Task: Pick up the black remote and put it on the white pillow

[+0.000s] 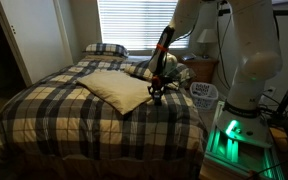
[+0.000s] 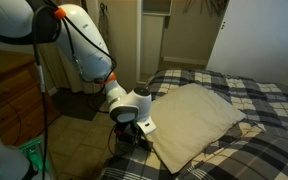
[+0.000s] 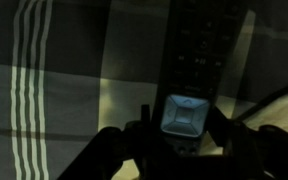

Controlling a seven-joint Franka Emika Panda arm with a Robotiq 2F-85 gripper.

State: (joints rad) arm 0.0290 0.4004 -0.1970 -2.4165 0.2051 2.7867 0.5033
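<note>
The white pillow's near edge (image 1: 141,95) is close beside the robot's gripper, so the gripper should next lift the remote off the bedspread, carry it over onto that edge of the pillow and let it go.
The black remote (image 3: 196,45) lies on the dark plaid bedspread (image 3: 74,70), its grey button pad toward me. My gripper (image 3: 184,130) is low over it, with a finger pressed against each long side of its near end. In both exterior views the gripper (image 1: 156,97) (image 2: 134,135) sits at the bed's edge, right beside the white pillow (image 1: 119,90) (image 2: 199,120). The pillow lies flat on the bed. The remote is only partly hidden by the gripper in the first exterior view.
Dark plaid pillows (image 1: 105,49) lie at the head of the bed. A nightstand (image 1: 199,68) and a white bin (image 1: 204,95) stand beside the bed near my base. A closet door (image 2: 249,40) is behind the bed.
</note>
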